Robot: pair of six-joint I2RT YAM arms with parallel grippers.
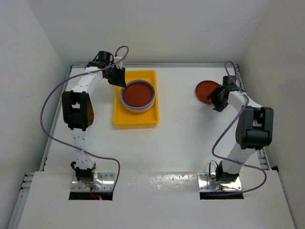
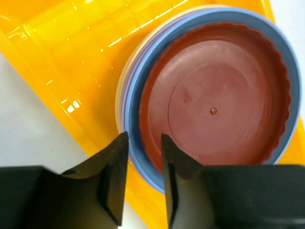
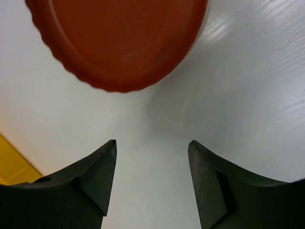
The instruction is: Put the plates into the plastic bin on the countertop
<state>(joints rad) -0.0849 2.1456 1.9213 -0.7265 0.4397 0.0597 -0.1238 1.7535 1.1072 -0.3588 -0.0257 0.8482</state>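
Observation:
Next, my right gripper moves outward and down over the red plate's wavy rim ahead of its fingers, since this plate is outside the bin.
The yellow plastic bin holds a stack of plates. A dark red plate lies on top, inside a light blue plate, with lilac and cream rims showing below. My left gripper is at the stack's left rim. Its jaws are narrowly apart and straddle the blue and red rims without clamping them. A second dark red plate lies on the white countertop at the right. My right gripper is open and empty, just short of that plate.
White walls close in the countertop at the back and both sides. Metal rails run along its edges. A corner of the yellow bin shows at the left of the right wrist view. Purple cables loop beside both arms.

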